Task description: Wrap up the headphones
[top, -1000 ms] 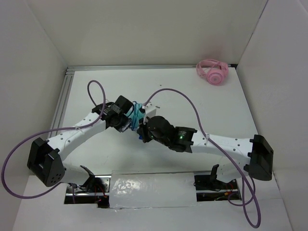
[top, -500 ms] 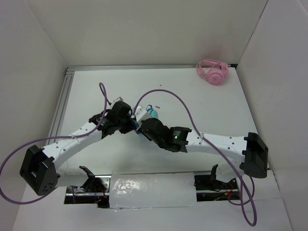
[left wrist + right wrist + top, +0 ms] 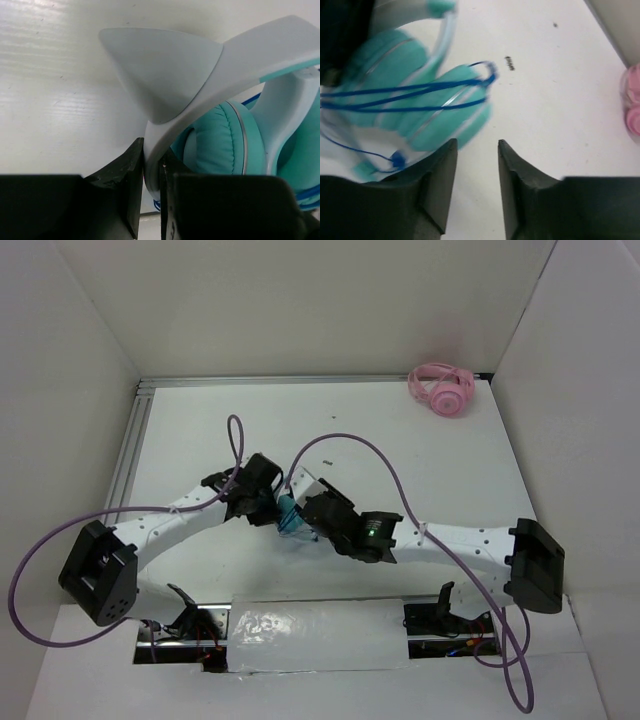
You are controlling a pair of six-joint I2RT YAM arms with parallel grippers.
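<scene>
Cable wraps the headphones, so I should lower my left gripper sideways to release them on bare tabletop, which lies below it, to its left in the top view.
The teal headphones (image 3: pixel 290 514) sit between the two arms at the table's middle. In the left wrist view my left gripper (image 3: pixel 151 170) is shut on their pale headband (image 3: pixel 165 65), just below a pointed ear shape, with a teal ear cushion (image 3: pixel 220 140) to the right. My left gripper (image 3: pixel 266 506) meets them from the left in the top view. The thin blue cable (image 3: pixel 410 92) runs in several turns across the ear cups (image 3: pixel 440 120), and its small plug (image 3: pixel 397 160) hangs at the lower left. My right gripper (image 3: pixel 477 150) is open, just right of the cups, with nothing between its fingers.
Pink headphones (image 3: pixel 442 390) lie at the far right corner of the table, and their edge (image 3: pixel 631 100) shows in the right wrist view. White walls enclose the table on three sides. Purple arm cables (image 3: pixel 380 455) loop above the surface.
My right gripper has gone from shut to open and no longer holds anything. Both wrists and the headphones have shifted toward the near edge of the table.
</scene>
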